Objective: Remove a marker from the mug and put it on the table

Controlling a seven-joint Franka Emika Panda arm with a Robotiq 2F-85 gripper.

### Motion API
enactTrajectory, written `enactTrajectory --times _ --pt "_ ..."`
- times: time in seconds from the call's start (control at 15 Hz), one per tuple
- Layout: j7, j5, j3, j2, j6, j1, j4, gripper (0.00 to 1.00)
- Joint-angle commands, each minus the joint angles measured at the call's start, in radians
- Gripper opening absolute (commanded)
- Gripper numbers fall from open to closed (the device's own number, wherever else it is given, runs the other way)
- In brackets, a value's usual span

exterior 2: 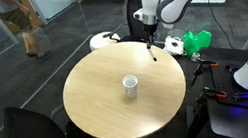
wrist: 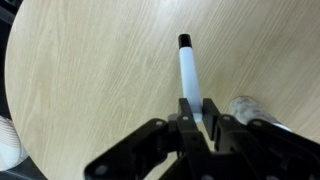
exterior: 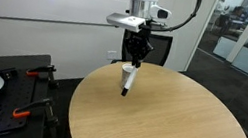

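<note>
My gripper will next lower the marker it is holding onto the bare wood beside the mug [exterior 2: 130,85].
My gripper [wrist: 197,108] is shut on the marker [wrist: 188,72], a slim white stick whose black cap end points away from the jaws, held in the air above the round tan table [wrist: 90,80]. In both exterior views the marker [exterior: 129,82] [exterior 2: 153,53] hangs cap-down from the gripper [exterior: 140,53] [exterior 2: 147,37] over the table [exterior: 175,128] [exterior 2: 99,103]. The small whitish mug [exterior 2: 130,85] stands upright near the table's middle, apart from the marker. It shows next to the gripper in the wrist view [wrist: 248,107] and behind the marker in an exterior view [exterior: 126,68].
A black chair [exterior: 160,47] stands behind the table and another [exterior 2: 34,135] at its near side. A green object [exterior 2: 197,40] and white items lie on a dark bench beside the table. A dark bench with tools [exterior: 15,86] stands nearby. A person [exterior 2: 23,20] walks in the background.
</note>
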Motion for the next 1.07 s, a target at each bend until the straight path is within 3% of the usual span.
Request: enactTrajectory --times 0.0,1.0 --pt "0.045 0.001 0.005 0.116 -0.079 -0.006 0.133 0.05" --pt "0.088 0.006 0.025 0.486 -0.130 -0.012 0.410 0.05"
